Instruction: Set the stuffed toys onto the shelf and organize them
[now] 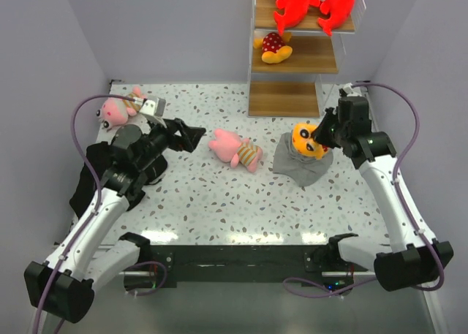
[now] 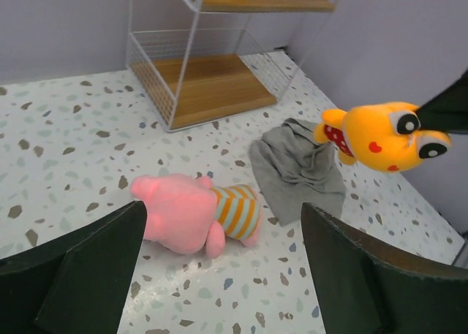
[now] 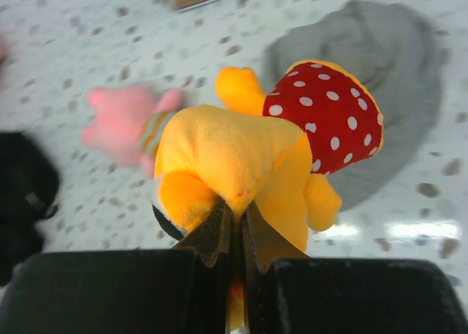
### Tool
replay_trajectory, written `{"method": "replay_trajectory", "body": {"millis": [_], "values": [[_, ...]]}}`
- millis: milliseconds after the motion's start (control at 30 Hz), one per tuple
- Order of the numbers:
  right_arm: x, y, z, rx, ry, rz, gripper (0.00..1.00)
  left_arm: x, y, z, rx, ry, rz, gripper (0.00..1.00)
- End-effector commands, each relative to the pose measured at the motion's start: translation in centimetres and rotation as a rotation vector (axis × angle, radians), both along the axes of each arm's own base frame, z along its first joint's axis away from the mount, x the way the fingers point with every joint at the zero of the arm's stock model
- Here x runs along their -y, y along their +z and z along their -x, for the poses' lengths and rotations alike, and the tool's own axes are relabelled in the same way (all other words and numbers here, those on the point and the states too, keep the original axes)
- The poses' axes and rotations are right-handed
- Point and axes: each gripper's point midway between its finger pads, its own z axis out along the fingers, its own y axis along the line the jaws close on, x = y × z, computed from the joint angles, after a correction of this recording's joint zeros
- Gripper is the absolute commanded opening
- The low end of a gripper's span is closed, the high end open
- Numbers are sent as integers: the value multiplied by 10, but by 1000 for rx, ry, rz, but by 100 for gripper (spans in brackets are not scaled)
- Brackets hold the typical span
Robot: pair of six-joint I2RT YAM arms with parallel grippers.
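Observation:
The left gripper will next swing to its right in the top view, where the yellow-orange toy's head is, onto the side of that toy that the robot's right gripper leaves free.
My right gripper [image 1: 322,134] is shut on a yellow-orange stuffed toy [image 3: 241,151] with a red dotted top, pinching its plush just above the grey cloth [image 1: 301,166]. My left gripper [image 1: 191,135] stands open, and its fingers [image 2: 95,268] frame a pink stuffed toy [image 2: 186,217] in a striped shirt that lies just ahead on the table. A second pink toy [image 1: 117,109] lies at the back left. On the shelf [image 1: 252,63], two red-and-white toys [image 1: 314,1] lie on the top board and a yellow-orange one [image 1: 274,47] on the middle board.
A black cloth [image 1: 88,177] lies under my left arm near the left wall. The shelf's bottom board [image 2: 212,85] carries nothing. Grey walls close in the speckled table [image 1: 219,202] on the left, back and right.

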Motion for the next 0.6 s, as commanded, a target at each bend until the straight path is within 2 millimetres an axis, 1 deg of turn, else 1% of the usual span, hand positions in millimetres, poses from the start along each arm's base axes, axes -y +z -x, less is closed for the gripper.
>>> {"method": "replay_trajectory", "body": {"millis": [0, 33, 67, 100, 133, 200, 267, 400, 433, 467, 533, 567], "values": [[-90, 40, 34, 31, 362, -411, 0, 43, 32, 35, 210, -259, -54, 91], [-98, 48, 34, 59, 398, -445, 0, 48, 33, 40, 236, -286, -74, 91], [-108, 50, 38, 49, 424, -487, 0, 55, 36, 46, 249, -321, -76, 91], [-119, 49, 47, 23, 492, -538, 0, 60, 36, 51, 253, -354, -78, 91], [-125, 53, 47, 32, 531, -563, 0, 64, 37, 55, 261, -377, -80, 91], [-137, 53, 57, -11, 611, -624, 0, 74, 40, 65, 276, -441, -79, 91], [-143, 56, 59, -10, 644, -658, 0, 81, 40, 72, 289, -484, -96, 91], [-149, 66, 66, 7, 701, -691, 0, 91, 36, 79, 293, -542, -132, 92], [-150, 68, 67, 10, 709, -695, 0, 93, 40, 80, 311, -554, -142, 92], [-150, 70, 68, 11, 714, -696, 0, 95, 39, 82, 311, -567, -149, 92], [-151, 70, 70, 6, 731, -701, 0, 100, 39, 80, 316, -576, -167, 93], [-152, 71, 70, 9, 738, -700, 0, 102, 45, 80, 323, -582, -170, 93]]}}
